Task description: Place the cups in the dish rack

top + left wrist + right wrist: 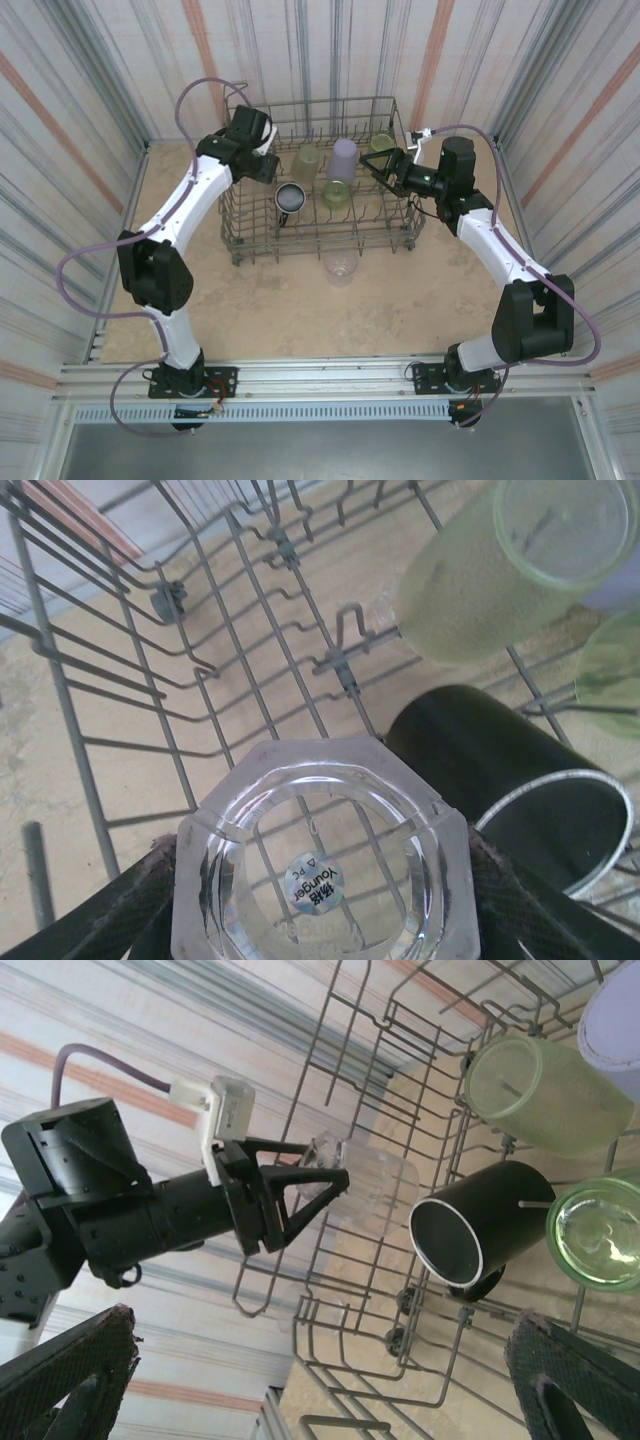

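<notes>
The empty wires [256, 205] beside the dark cup are lower and nearer my base. My left gripper should move down and back next to release the clear cup.
The grey wire dish rack [240, 215] stands at the table's far middle. My left gripper [264, 162] hangs over its left end, shut on a clear cup [318, 875] whose octagonal base faces the wrist camera; the fingers [135, 910] press its sides. The right wrist view shows that clear cup [368, 1188] held above the rack's tines. In the rack are a dark cup [290, 197] lying with its shiny rim forward, a yellow-green cup [305, 162], a lavender cup [343, 158] and two more green cups [336, 195]. My right gripper [383, 170] is open over the rack's right end, holding nothing.
Another clear cup [340, 268] sits on the table just in front of the rack. Striped walls [90, 120] close in the table on three sides. A metal rail [320, 375] runs along the near edge by the arm bases.
</notes>
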